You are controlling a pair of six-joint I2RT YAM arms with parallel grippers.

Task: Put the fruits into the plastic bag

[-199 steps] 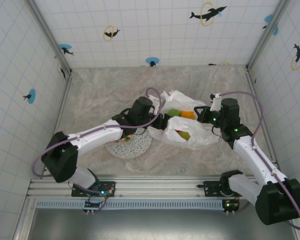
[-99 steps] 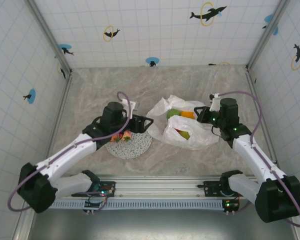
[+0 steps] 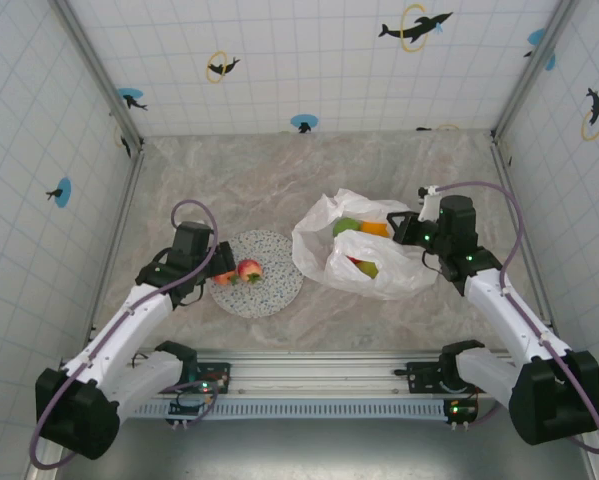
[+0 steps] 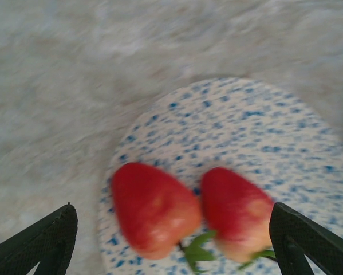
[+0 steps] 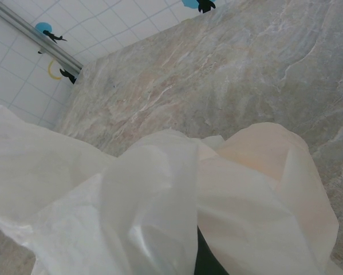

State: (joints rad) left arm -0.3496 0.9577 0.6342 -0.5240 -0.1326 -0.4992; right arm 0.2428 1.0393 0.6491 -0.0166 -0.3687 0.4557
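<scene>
My left gripper goes down, open, onto the red fruit nearer the plate's rim (image 3: 225,278) (image 4: 154,209) next. That fruit lies on the plate below the gripper's parted fingers.
Two red fruits (image 4: 154,209) (image 4: 237,212) with green leaves lie side by side on the speckled plate (image 4: 245,132). My left gripper (image 4: 174,252) hangs open over them, one fingertip (image 4: 45,240) on each side and touching neither. From above, the left gripper (image 3: 211,272) is at the plate's left edge beside the red fruits (image 3: 249,269). The white plastic bag (image 3: 364,255) lies to the right of the plate, with a green fruit (image 3: 346,227), an orange one (image 3: 376,229) and a yellow-red one (image 3: 365,268) inside. My right gripper (image 3: 409,232) is shut on the bag's right edge (image 5: 160,206).
The plate (image 3: 269,295) sits on the marble table, left of the bag. Tiled walls close in the left, right and back sides. The arms' base rail (image 3: 309,375) runs along the near edge.
My left arm has pulled back from the bag's mouth, leftward and nearer, and now hovers at the plate's left edge over the two red fruits. The right arm and bag have not moved.
</scene>
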